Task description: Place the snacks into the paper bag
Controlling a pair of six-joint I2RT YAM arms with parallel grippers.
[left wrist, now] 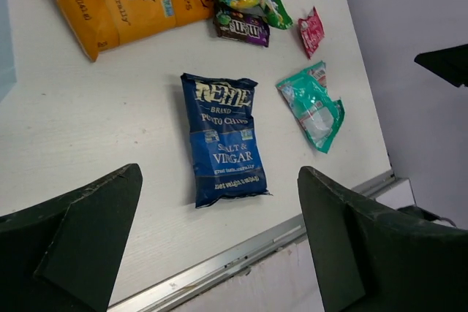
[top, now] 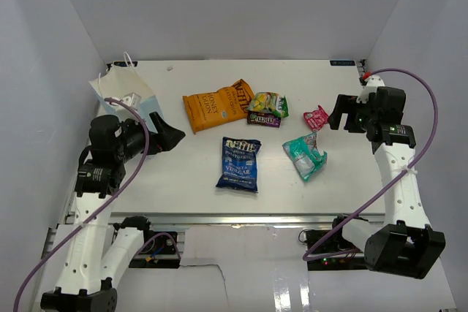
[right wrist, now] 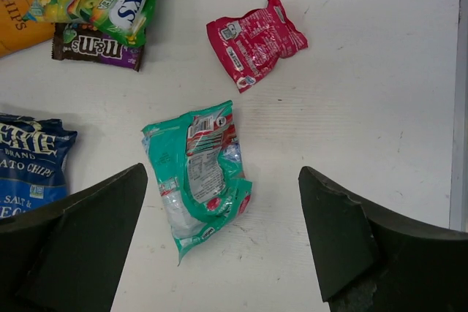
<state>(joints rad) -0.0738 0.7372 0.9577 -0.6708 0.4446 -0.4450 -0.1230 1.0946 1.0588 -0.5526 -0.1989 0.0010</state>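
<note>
The left gripper has to move down and to the right in the top view onto the dark blue chip bag's nearest long edge (top: 225, 153) (left wrist: 194, 115), because the table beside that edge is bare.
The light-blue paper bag (top: 126, 97) stands upright at the far left. The snacks lie mid-table: an orange bag (top: 216, 105), a yellow-green packet (top: 268, 102), a dark purple packet (top: 263, 118), a pink packet (top: 316, 116), a teal bag (top: 305, 156) and a dark blue chip bag (top: 239, 164). My left gripper (top: 168, 137) is open and empty beside the paper bag, above bare table near the chip bag (left wrist: 223, 140). My right gripper (top: 339, 112) is open and empty, held above the table just right of the teal bag (right wrist: 197, 173) and the pink packet (right wrist: 252, 38).
White walls close in the table on the left, back and right. A metal rail (top: 241, 218) runs along the near edge, also in the left wrist view (left wrist: 241, 250). A purple cable (top: 431, 118) loops off the right arm.
</note>
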